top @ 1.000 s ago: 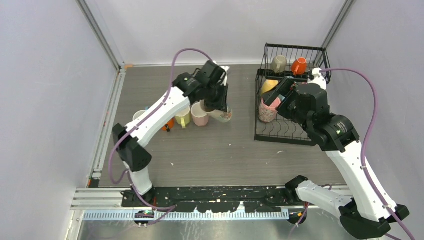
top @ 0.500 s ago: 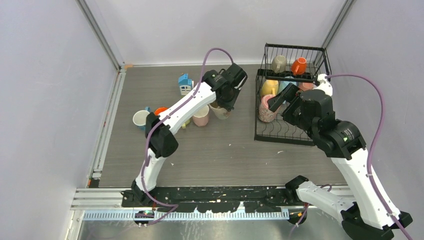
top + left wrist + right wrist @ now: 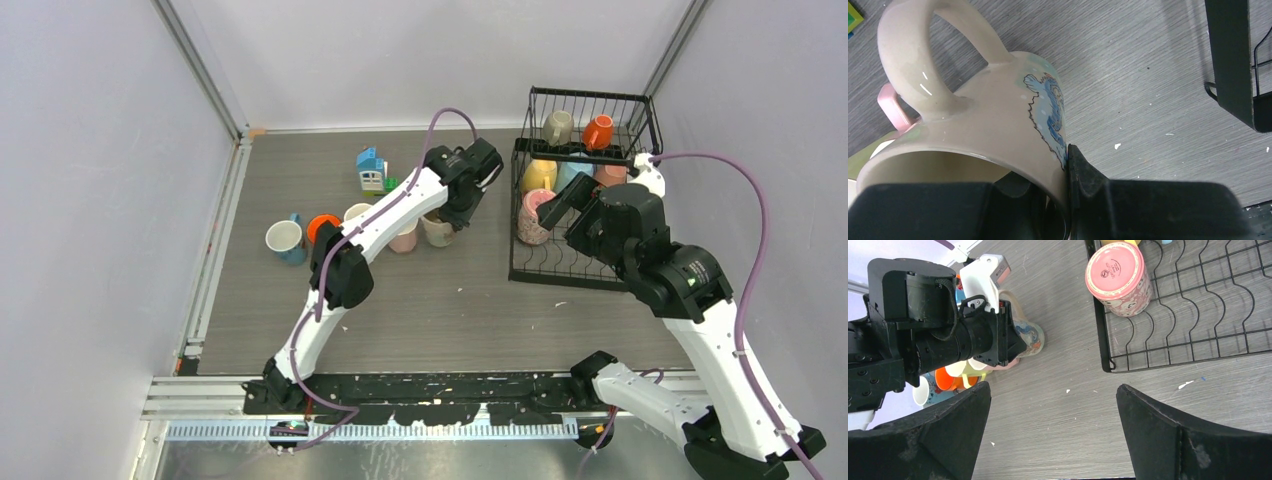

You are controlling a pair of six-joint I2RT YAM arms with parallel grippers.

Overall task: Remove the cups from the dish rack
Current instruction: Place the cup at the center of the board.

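To get the cream mug's base standing on bare table beside the pink cup [image 3: 404, 238], my left gripper will lower the mug first, then open.
My left gripper [image 3: 452, 207] is shut on the rim of a cream mug with a blue drawing [image 3: 998, 130], one finger inside and one outside. The mug [image 3: 437, 229] is low over the table beside a pink cup [image 3: 404, 238]. The black wire dish rack [image 3: 580, 262] stands at the right. An upside-down pink cup [image 3: 1120, 277], a yellow cup [image 3: 538, 175] and a light blue cup [image 3: 572, 176] sit on its base. A beige cup [image 3: 557, 127] and an orange cup [image 3: 598, 131] are on the upper shelf. My right gripper [image 3: 1053, 405] hangs open and empty over the table by the rack's front left corner.
More cups stand left of the held mug: a blue-and-white one [image 3: 285, 241], an orange one [image 3: 322, 226] and a cream one [image 3: 356, 213]. A toy block house [image 3: 371, 169] sits behind them. Grey walls close in the table on three sides.
The left arm's elbow has swung right and stretched out, while the mug in its grip came down closer to the table. The right arm drew back slightly from the rack.
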